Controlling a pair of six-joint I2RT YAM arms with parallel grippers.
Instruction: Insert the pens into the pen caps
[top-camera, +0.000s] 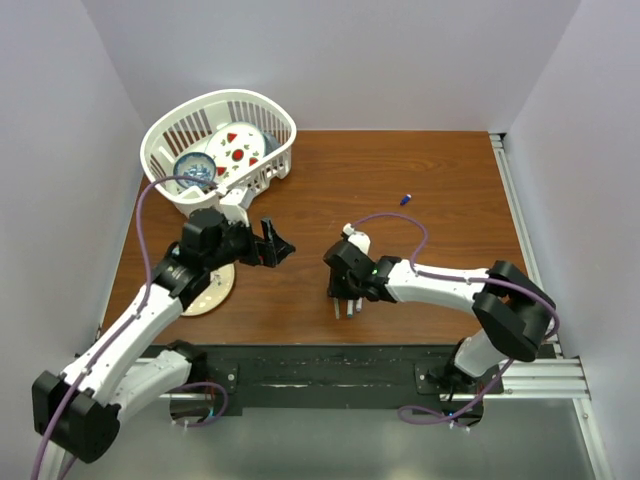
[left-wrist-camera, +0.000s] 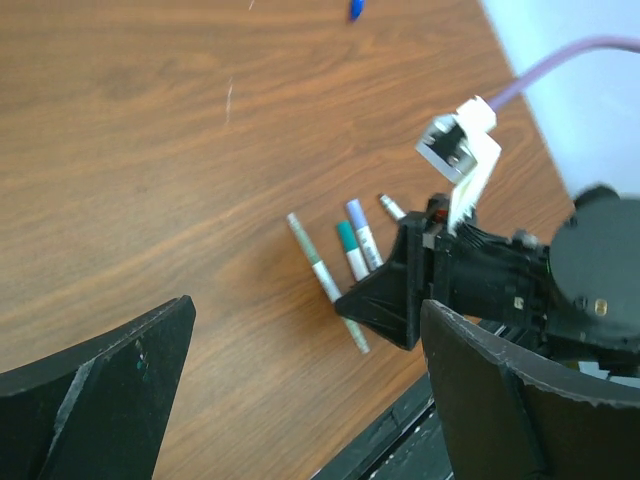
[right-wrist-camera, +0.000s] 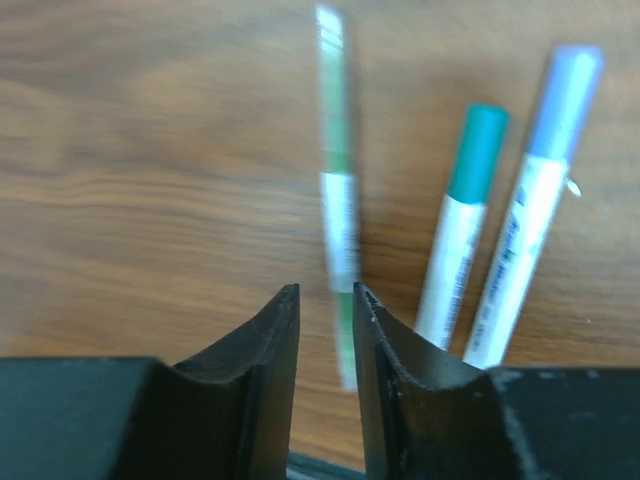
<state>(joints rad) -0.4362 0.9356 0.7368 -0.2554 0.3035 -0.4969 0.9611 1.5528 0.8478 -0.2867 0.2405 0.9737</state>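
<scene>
My right gripper moves past both capped pens onto the other pen's tip next, since the tip lies beyond them, to the gripper's right in the top view.
Three pens lie side by side near the table's front edge. A green-banded pen (right-wrist-camera: 338, 200) is blurred and lies below the narrow gap of my right gripper (right-wrist-camera: 325, 295), whose jaws stand slightly apart, not clamping it. To its right are a teal-capped pen (right-wrist-camera: 462, 230) and a pale-blue-capped pen (right-wrist-camera: 535, 200). The left wrist view shows the same three pens (left-wrist-camera: 325, 278) flat on the wood, plus the tip of another pen (left-wrist-camera: 392, 207) behind my right gripper's fingers (left-wrist-camera: 385, 300). A loose blue pen cap (top-camera: 406, 199) lies far back. My left gripper (top-camera: 275, 245) hovers wide open, holding nothing.
A white basket (top-camera: 170, 130) with dishes stands at the back left. A pale round disc (top-camera: 212, 292) lies under the left arm. The table's front edge and a black rail (left-wrist-camera: 420, 440) run just beside the pens. A purple cable loops over the right arm.
</scene>
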